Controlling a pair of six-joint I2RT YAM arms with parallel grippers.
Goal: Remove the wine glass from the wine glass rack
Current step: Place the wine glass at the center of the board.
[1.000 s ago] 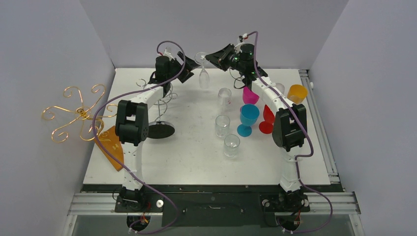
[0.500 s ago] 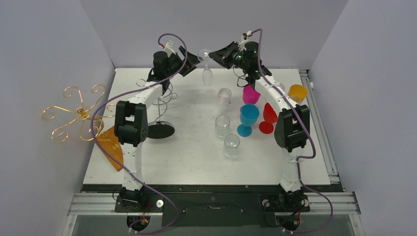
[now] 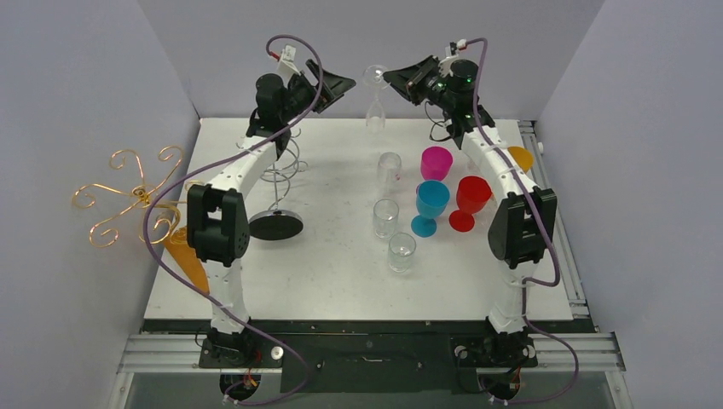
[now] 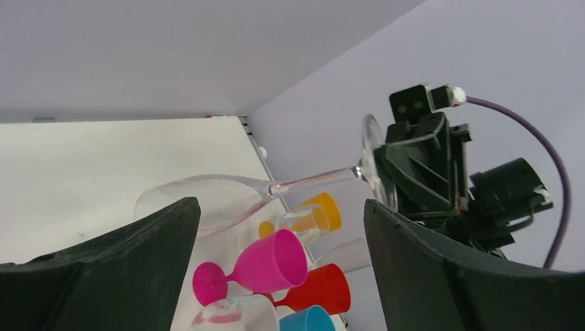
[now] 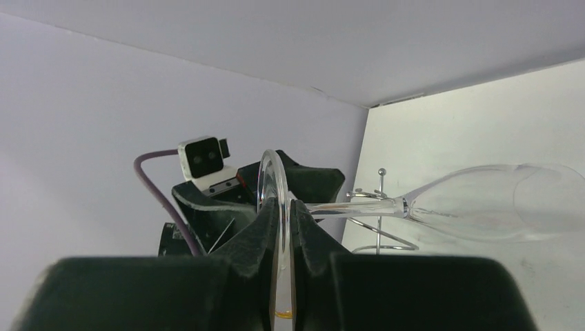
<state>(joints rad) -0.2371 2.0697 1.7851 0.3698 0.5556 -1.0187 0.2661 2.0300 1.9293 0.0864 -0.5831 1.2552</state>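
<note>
I need to move my left gripper to the right in the top view next, onto the glass bowl's rim (image 3: 375,128) (image 4: 139,205), because it hangs there and the glass's foot is held.
A clear wine glass (image 3: 373,109) hangs upside down in the air near the back wall, clear of the silver wire rack (image 3: 281,166). My right gripper (image 3: 394,78) is shut on the glass's round foot (image 5: 273,181), and the bowl (image 5: 497,203) points away from it. My left gripper (image 3: 338,85) is open and empty just left of the foot, not touching it. In the left wrist view the glass (image 4: 207,200) lies across the gap between the open fingers (image 4: 103,276), with the right gripper (image 4: 386,169) at its foot. The rack's wire top (image 5: 378,207) shows behind the stem.
Three clear glasses (image 3: 389,170) (image 3: 385,217) (image 3: 401,252) stand mid-table. A pink goblet (image 3: 436,162), a blue goblet (image 3: 430,206), a red goblet (image 3: 467,202) and an orange cup (image 3: 517,157) stand on the right. A gold wire rack (image 3: 128,198) is beyond the left edge, and an orange piece (image 3: 187,262) lies on the table at that edge.
My right gripper has carried the wine glass up and to the right, farther from the rack. My left gripper rose and stayed open beside it.
</note>
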